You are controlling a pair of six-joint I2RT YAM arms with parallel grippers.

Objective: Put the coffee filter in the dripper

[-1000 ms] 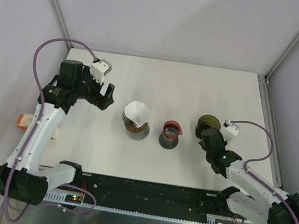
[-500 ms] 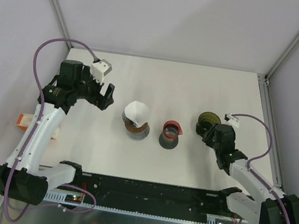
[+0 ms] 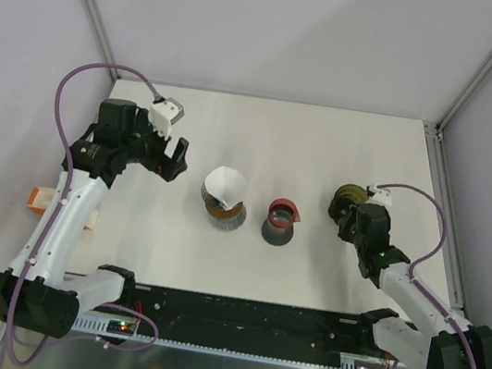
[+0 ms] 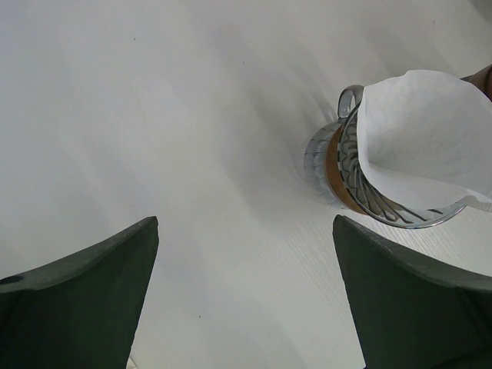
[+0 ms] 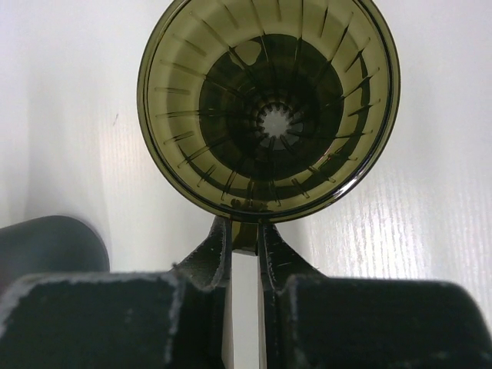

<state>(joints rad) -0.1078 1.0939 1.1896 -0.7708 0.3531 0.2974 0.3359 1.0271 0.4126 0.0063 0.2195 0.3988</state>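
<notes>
I should lift the dripper point(image 3: 347, 197) with my right gripper, move it left in the top view, lower it onto the cup's red rim point(image 3: 285, 212) and release it, as the cup's opening stands open.
A white paper coffee filter point(image 3: 224, 184) stands in a clear holder point(image 3: 223, 211) at the table's centre-left; it also shows in the left wrist view point(image 4: 427, 134). The olive-green ribbed dripper point(image 3: 347, 197) stands at the right, seen from above in the right wrist view point(image 5: 269, 108). My right gripper point(image 5: 245, 240) is shut on the dripper's handle tab, its jaws pinched on it. My left gripper point(image 3: 171, 158) is open and empty, left of the filter holder, with bare table between its fingers point(image 4: 92, 296).
A dark cup with a red rim point(image 3: 281, 220) stands between the filter holder and the dripper. An orange-and-white object point(image 3: 37, 198) sits off the table's left edge. The table's right edge rail point(image 3: 442, 216) is close to the dripper.
My right gripper has moved right and a little back, shifting the dripper with it by its handle. The left arm has not moved.
</notes>
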